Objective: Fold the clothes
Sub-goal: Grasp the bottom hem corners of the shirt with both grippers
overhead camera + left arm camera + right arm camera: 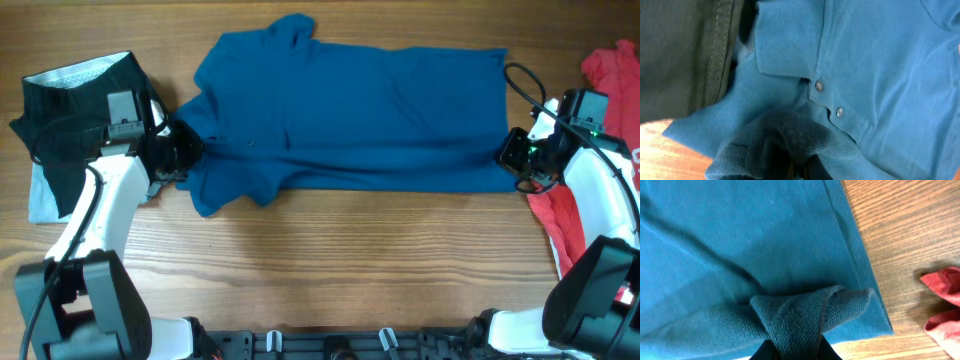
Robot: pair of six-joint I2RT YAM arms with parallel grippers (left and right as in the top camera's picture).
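I will ease my left gripper slightly outward toward the shirt's collar (204, 118) (786, 45) and release the bunch of fabric there, because the collar lies just outward of this gripper.
The deep-blue collared shirt (350, 115) lies across the table, folded lengthwise, collar at the left. My left gripper (180, 150) is shut on a bunch of its fabric at the left edge; the left wrist view shows the collar and button placket (827, 97) above the pinched fold (790, 145). My right gripper (515, 152) is shut on the shirt's right hem corner, which the right wrist view shows as a gathered fold (805, 320). A black garment (65, 110) lies at the far left. A red T-shirt (600, 130) lies at the far right, also in the right wrist view (945, 305).
A pale grey cloth (40, 195) sticks out under the black garment. Bare wood table (350, 270) stretches in front of the shirt. The robot base bar runs along the front edge (330, 345).
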